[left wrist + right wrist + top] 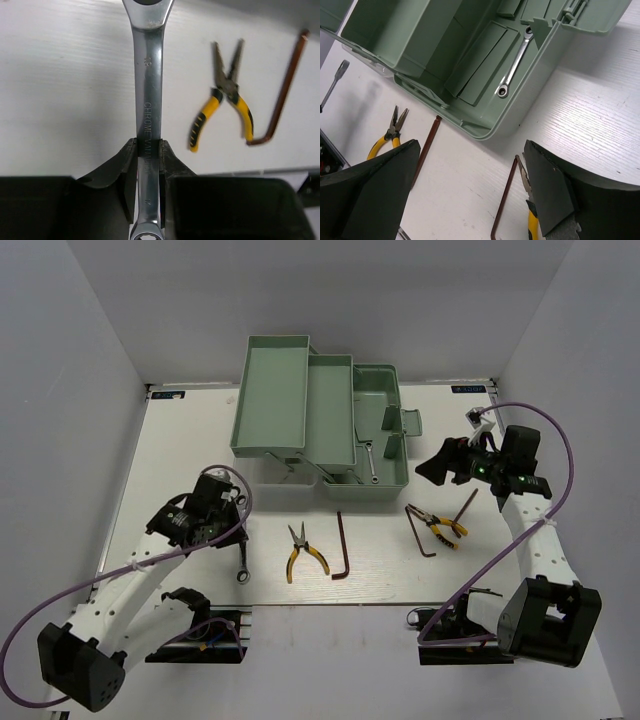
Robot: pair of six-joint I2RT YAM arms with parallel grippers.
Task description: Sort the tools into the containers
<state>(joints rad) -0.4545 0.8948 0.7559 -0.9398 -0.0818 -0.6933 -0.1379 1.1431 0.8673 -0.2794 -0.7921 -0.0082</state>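
The second wrench's bin [366, 443] is outward of my left gripper and to its right in the top view, so I will lift across and lower inside to let go.
My left gripper [241, 532] is shut on a silver wrench [243, 562] at the table's left; in the left wrist view the fingers [126, 160] clamp its shaft [148, 95]. A second wrench [371, 462] lies in the bin of the mint-green toolbox [270, 390] and also shows in the right wrist view [515, 62]. Yellow-black pliers [303, 552] and a brown hex key [342, 545] lie in front of the toolbox. More pliers [442, 527] and a hex key [421, 532] lie at the right. My right gripper [440, 466] is open and empty, to the right of the toolbox.
The toolbox trays are spread open toward the back left, with the deep bin at the right. White walls close in the table on both sides. In the right wrist view the toolbox corner [530, 112] is just ahead of the open jaws, and the right finger partly covers the pliers [523, 176].
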